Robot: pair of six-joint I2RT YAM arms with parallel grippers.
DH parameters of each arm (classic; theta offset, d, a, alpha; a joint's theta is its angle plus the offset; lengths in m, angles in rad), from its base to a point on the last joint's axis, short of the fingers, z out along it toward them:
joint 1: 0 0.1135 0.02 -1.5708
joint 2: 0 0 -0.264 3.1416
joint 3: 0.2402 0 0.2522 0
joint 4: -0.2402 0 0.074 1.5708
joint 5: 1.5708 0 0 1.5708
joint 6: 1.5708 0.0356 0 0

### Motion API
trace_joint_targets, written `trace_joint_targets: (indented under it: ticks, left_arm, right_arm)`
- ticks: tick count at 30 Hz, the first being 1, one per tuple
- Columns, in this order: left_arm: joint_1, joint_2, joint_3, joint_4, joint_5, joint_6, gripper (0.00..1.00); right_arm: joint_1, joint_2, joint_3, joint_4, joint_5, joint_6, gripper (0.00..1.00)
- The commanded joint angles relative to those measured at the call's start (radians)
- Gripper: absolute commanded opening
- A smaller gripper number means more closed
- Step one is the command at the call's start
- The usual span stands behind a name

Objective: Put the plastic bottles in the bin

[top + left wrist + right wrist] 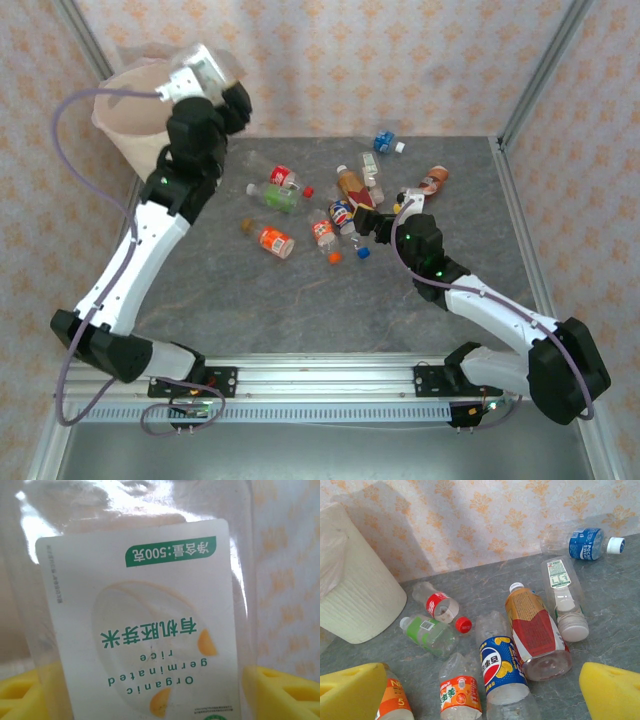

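Next, my left gripper swings the clear bottle past the bin's rim and over the bin's opening to release it.
My left gripper [212,88] is raised at the back left and shut on a clear bottle with a white label [203,68], held over the right rim of the cream-pink bin [125,115]. In the left wrist view that white-label bottle [145,630] sits between the yellow pads [282,692]. My right gripper [366,222] hangs open just above the heap of bottles. Between its pads [612,690] lie a blue-label bottle [502,667], an orange-red one [535,627] and a small orange one [460,692]. Green [430,635] and red [437,605] bottles lie nearer the bin [360,600].
More bottles lie farther back: a blue-label one [385,142] by the wall and an orange one [433,180] to the right. Capped bottles [362,253] dot the grey table [250,300]. Patterned walls and metal posts [530,70] close the workspace.
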Motion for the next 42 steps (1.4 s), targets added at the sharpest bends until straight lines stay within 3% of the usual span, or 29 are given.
trace_joint_targets:
  ticks: [1, 14, 21, 30, 32, 42]
  left_arm:
    - [0.080, 0.070, 0.146, -0.079, -0.009, 0.106, 0.46]
    - [0.423, 0.339, 0.447, -0.198, 0.077, 0.049, 0.47]
    - [0.480, 0.477, 0.520, -0.264, 0.097, -0.059, 0.46]
    - [0.496, 0.732, 0.750, -0.337, 0.093, -0.137, 0.48]
    - [0.497, 0.764, 0.781, -0.342, 0.092, -0.150, 0.52]
    - [0.496, 0.827, 0.897, -0.389, 0.176, -0.149, 0.95]
  right_arm:
    - [-0.007, -0.002, 0.026, 0.023, 0.003, 0.005, 0.99]
    - [-0.007, 0.007, 0.026, 0.010, 0.034, 0.011, 0.99]
    - [-0.007, 0.031, 0.037, 0.003, 0.044, 0.018, 0.99]
    - [-0.007, 0.049, 0.054, -0.017, 0.067, 0.000, 0.99]
    - [-0.007, 0.048, 0.056, -0.021, 0.073, -0.010, 0.99]
    - [-0.007, 0.091, 0.071, -0.026, 0.074, -0.028, 0.99]
